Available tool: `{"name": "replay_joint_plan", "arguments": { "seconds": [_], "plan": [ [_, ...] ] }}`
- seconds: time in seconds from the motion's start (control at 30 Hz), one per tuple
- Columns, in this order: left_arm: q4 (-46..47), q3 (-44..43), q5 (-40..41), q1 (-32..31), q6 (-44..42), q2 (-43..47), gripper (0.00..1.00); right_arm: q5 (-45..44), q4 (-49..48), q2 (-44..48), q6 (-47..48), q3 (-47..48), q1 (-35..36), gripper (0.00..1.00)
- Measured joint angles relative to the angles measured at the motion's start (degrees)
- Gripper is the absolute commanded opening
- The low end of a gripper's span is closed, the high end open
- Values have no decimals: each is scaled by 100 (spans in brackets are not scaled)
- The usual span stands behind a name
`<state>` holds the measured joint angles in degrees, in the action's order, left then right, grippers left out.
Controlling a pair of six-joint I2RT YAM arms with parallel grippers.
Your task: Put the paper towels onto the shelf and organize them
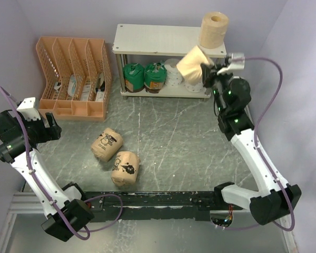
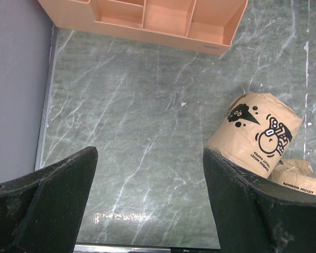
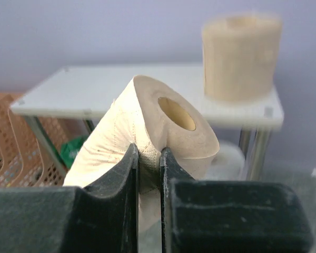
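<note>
The right gripper rises outward over the top board [image 3: 95,89] next, then lowers its roll beside the standing tan roll, where bare board leaves room.
My right gripper [image 1: 204,71] [image 3: 149,154] is shut on the pinched wall of a plain tan paper towel roll [image 1: 191,65] [image 3: 168,118], held tilted in the air in front of the shelf's [image 1: 147,38] right end. Another plain tan roll [image 1: 214,29] [image 3: 241,55] stands upright on the top board [image 3: 95,89]. Two green-topped rolls [image 1: 133,77] [image 1: 155,77] and two white dotted ones [image 1: 174,77] sit on the lower tier. Two tan printed rolls [image 1: 107,143] [image 1: 125,167] lie on the table. Two printed rolls show to the right of my left gripper [image 1: 52,126] [image 2: 150,153], which is open and apart from them.
An orange slotted file organizer [image 1: 76,79] [image 2: 147,18] stands left of the shelf, just ahead of the left gripper. Grey walls close in on the left and right. A black rail [image 1: 158,200] runs along the table's near edge between the arm bases.
</note>
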<state>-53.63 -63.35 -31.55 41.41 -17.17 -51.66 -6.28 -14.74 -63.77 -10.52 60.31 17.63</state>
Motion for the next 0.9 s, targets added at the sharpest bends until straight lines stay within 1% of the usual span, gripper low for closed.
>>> {"name": "replay_joint_plan", "arguments": {
  "seconds": [0.07,0.2,0.23,0.3,0.37,0.43,0.5,0.63,0.73,0.77,0.9],
  "plan": [
    [0,0,0,0,2,0,92,-129,496,-262,483,999,205,0],
    [0,0,0,0,2,0,93,-542,1381,-1082,1451,2916,931,0],
    [2,0,2,0,2,2,92,-699,1709,-1480,1749,3652,1156,0],
    [2,0,2,0,2,2,93,-896,2090,-2199,2192,4795,1399,0],
    [2,0,7,0,2,9,92,-1200,2452,-3222,2691,6310,1537,0],
    [4,0,13,0,4,20,93,-1471,2636,-3941,3029,7180,1554,0],
    [4,0,35,0,7,46,93,-1777,2706,-4481,3346,7576,1543,0],
    [9,2,72,0,31,146,93,-2212,2699,-5130,3880,7501,1504,0],
    [13,2,92,0,50,197,93,-2334,2612,-5665,4146,7847,1464,0],
    [15,2,96,0,55,199,93,-2358,2505,-5796,4216,7956,1458,0],
    [22,17,136,0,72,192,93,-2463,2190,-5831,4404,7921,1414,0]
  ]
}}
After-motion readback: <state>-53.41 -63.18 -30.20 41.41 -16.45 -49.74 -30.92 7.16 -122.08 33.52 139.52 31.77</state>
